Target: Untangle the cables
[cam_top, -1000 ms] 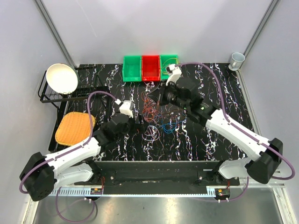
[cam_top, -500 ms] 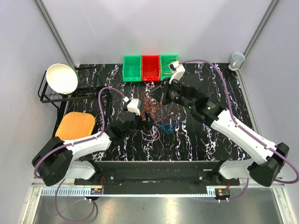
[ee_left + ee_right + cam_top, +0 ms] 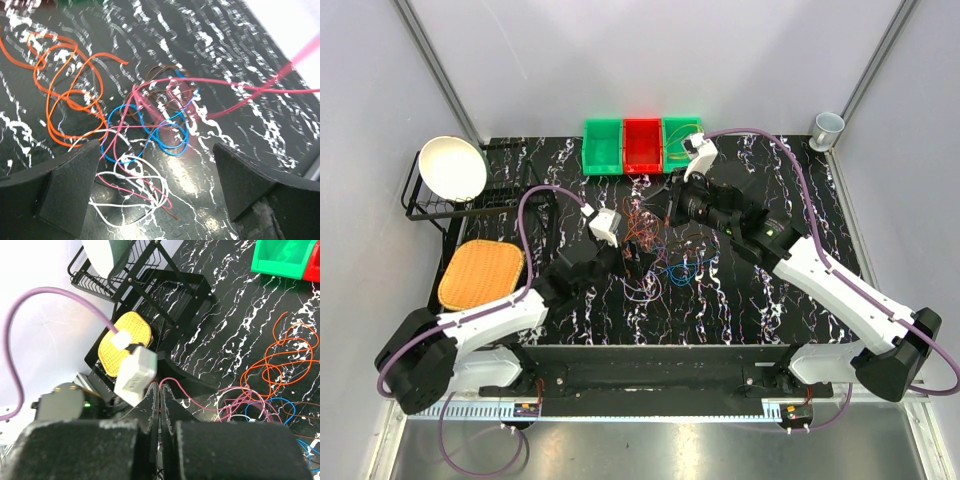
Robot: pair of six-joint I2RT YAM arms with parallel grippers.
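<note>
My left gripper goes down toward the tangle's middle point(image 3: 658, 270) point(image 3: 136, 149) onto its cables next, because the pink cable runs from my right gripper into the white and blue loops.
The cables point(image 3: 655, 252) lie as a tangle of thin orange, blue, white, pink and brown loops in the middle of the black marbled table. My left gripper point(image 3: 632, 262) is open and low at the tangle's left edge. In the left wrist view point(image 3: 155, 150) white loops point(image 3: 132, 182) and blue loops point(image 3: 167, 132) lie between its fingers, with orange loops point(image 3: 65, 95) to the left. My right gripper point(image 3: 670, 212) hovers over the tangle's far side. In the right wrist view point(image 3: 160, 386) it is shut on a pink cable point(image 3: 192, 397). That cable runs taut up and to the right in the left wrist view point(image 3: 250, 90).
Two green bins point(image 3: 603, 147) point(image 3: 682, 135) flank a red bin point(image 3: 642, 146) at the back of the table. A black dish rack point(image 3: 470, 200) with a white bowl point(image 3: 453, 168) stands at far left. A yellow mat point(image 3: 480, 273) lies in front of it. A cup point(image 3: 827, 127) sits at back right.
My left gripper has moved right and forward to the tangle's edge. My right gripper shifted slightly back and right, holding the pink cable raised.
</note>
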